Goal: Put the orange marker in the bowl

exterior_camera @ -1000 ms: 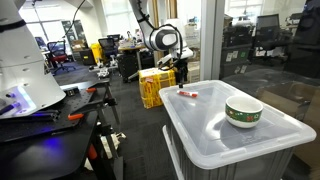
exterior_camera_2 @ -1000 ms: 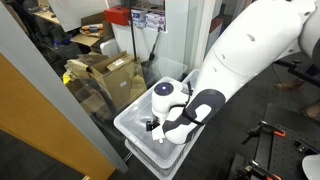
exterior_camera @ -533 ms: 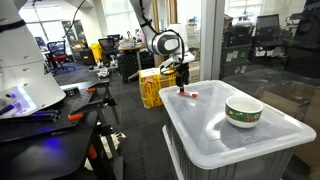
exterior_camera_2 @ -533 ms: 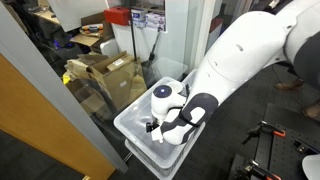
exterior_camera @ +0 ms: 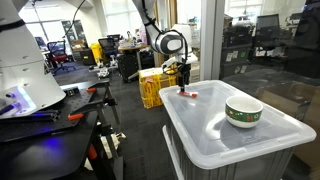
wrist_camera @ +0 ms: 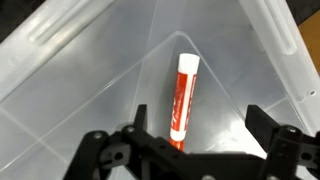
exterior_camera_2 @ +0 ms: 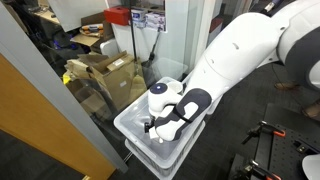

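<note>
The orange marker's body (exterior_camera: 189, 94) (wrist_camera: 181, 118) below my gripper already lies between both open fingers. The gripper lowers slightly onto it next and closes the fingers across its width.
The orange marker (wrist_camera: 181, 100) lies flat on the translucent lid of a plastic bin (wrist_camera: 90, 70); in an exterior view it (exterior_camera: 188, 95) rests near the lid's far left corner. My gripper (wrist_camera: 196, 128) hangs just above it, jaws open, the marker's near end by the left finger; it also shows in an exterior view (exterior_camera: 183, 86). The cream-white bowl with a green band (exterior_camera: 243, 110) stands on the lid to the right, apart from the marker. In the exterior view looking down from behind the arm, the arm (exterior_camera_2: 172, 112) hides the marker.
The bin lid (exterior_camera: 235, 135) has raised edges and a shallow recess. A yellow crate (exterior_camera: 153, 88) stands on the floor behind. A glass partition (exterior_camera: 265, 50) runs along the right. A workbench with tools (exterior_camera: 45, 110) is at the left. Cardboard boxes (exterior_camera_2: 105, 75) lie beyond the glass.
My gripper has moved right and down over the bin lid and now hangs right above the marker. The marker and the bowl have not moved.
</note>
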`<state>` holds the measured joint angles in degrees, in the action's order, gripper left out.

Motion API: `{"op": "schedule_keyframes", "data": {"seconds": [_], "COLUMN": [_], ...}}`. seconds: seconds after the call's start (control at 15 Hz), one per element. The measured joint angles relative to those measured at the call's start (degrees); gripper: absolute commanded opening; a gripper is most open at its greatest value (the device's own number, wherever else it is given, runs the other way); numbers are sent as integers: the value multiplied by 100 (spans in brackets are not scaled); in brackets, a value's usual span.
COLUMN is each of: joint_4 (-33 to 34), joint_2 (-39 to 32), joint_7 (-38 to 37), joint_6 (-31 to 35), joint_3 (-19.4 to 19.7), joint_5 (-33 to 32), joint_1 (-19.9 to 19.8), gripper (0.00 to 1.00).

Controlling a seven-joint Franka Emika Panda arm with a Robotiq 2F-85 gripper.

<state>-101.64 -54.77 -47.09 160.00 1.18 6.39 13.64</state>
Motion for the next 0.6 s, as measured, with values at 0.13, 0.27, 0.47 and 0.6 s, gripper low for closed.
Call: {"op": "schedule_keyframes", "data": {"seconds": [0.13,0.27,0.47,0.6], "joint_4": [100,190,328,415], "joint_2": [-40,-98,-232,-329], "joint_7": [69,74,75,75], "joint_6": [-163,-234,-240,-240], "joint_3": [-17,-17,-14,-13], "joint_5": [20,21,21,21], "joint_1": [-32,-40,-40,-40], "gripper": [100,100,100,79]}}
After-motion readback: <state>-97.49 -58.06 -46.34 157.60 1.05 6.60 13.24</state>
